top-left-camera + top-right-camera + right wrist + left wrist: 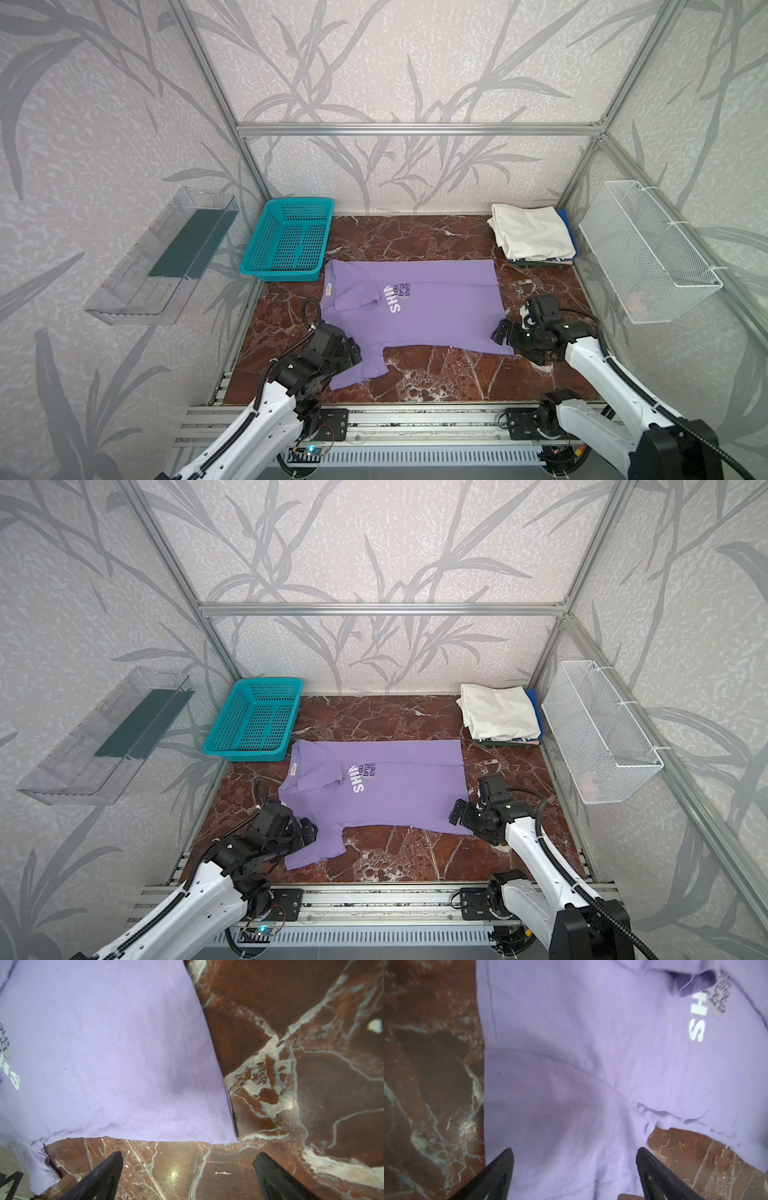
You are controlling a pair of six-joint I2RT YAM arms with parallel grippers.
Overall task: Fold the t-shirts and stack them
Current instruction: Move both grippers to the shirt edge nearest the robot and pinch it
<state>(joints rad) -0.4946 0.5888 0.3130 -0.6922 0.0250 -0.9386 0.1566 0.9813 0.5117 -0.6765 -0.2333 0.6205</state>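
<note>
The near sleeve (353, 372) (548, 1160) still sticks out past the shirt's near side, so my left gripper needs to go down onto it beside its stitched cuff and close.
A lavender t-shirt (436, 316) (399, 796) lies spread on the marble table (415, 237), collar to the left and hem to the right, its chest lettering showing. Its near sleeve (365, 370) sticks out toward the front. My left gripper (353, 353) (574, 1150) is open right over that sleeve, and cloth lies between its fingers. My right gripper (512, 345) (189, 1154) is open over bare marble, just short of the near hem corner (226, 1138). At the back right a folded cream-white t-shirt (530, 237) tops a stack, with blue (565, 220) and dark edges under it.
A teal lattice basket (286, 241) stands at the back left, touching the shirt's collar end. A clear plastic bin (162, 257) hangs on the left wall and a white wire basket (648, 253) on the right wall. An aluminium rail (415, 415) runs along the front.
</note>
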